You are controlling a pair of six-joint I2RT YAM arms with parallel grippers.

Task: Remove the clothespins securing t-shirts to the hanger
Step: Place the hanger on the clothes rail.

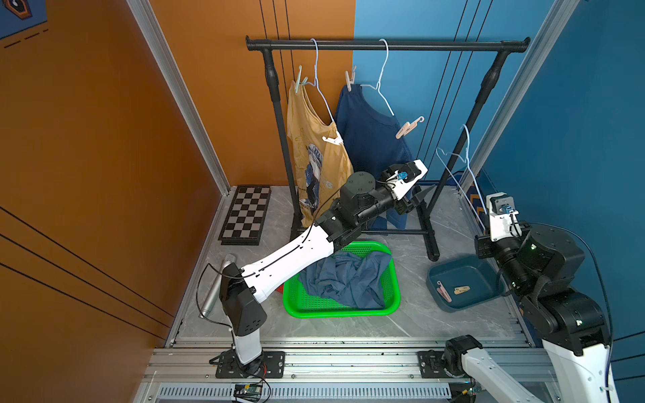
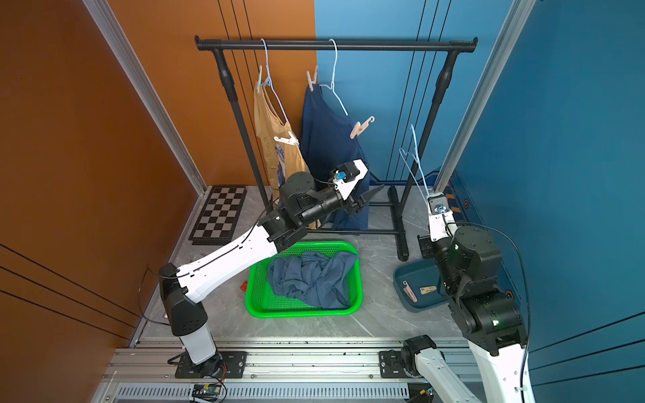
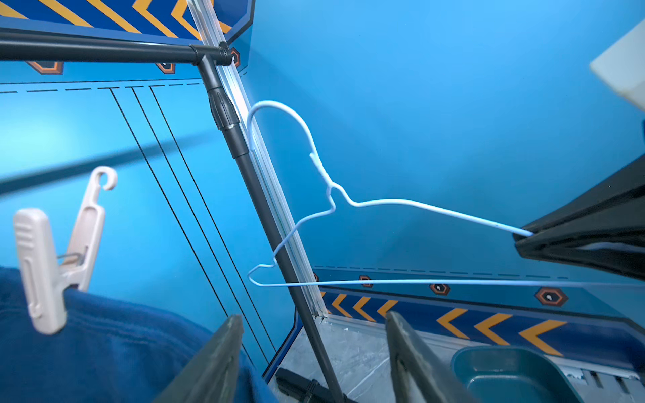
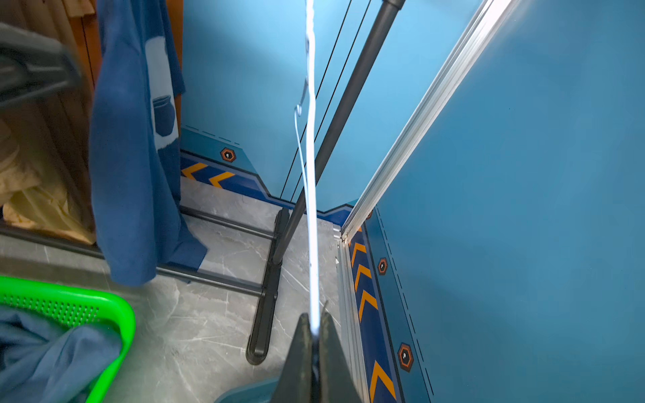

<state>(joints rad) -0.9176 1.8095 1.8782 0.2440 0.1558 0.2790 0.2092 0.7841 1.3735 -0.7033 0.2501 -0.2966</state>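
I should next raise my right gripper outward to the bar's empty end by the post [image 1: 489, 46], lower the hanger's hook onto the bar and let go.
On the black rail [image 1: 384, 45] hang two wire hangers. A mustard t-shirt [image 1: 314, 153] carries a pale green clothespin [image 1: 298, 82] and a white one [image 1: 333, 140]. The navy t-shirt [image 1: 370, 139] has a cream clothespin [image 1: 350, 78] at its top and a pink hooked one [image 1: 406, 128] [image 3: 45, 265] on its lower shoulder. My left gripper [image 1: 419, 200] [image 3: 314, 315] stands open beside the navy cloth, below that pink pin, holding nothing. My right gripper [image 4: 314, 319] is shut on a bare pale wire hanger [image 1: 467, 164] [image 3: 384, 204], held off the rail.
A green basket [image 1: 289, 307] holds a slate-blue t-shirt [image 1: 345, 279]. A teal bin [image 1: 481, 275] at right contains two loose clothespins [image 1: 443, 291]. A chessboard [image 1: 246, 214] and a silver cylinder [image 1: 216, 289] lie at left. The rack's black foot [image 1: 431, 244] stands between basket and bin.
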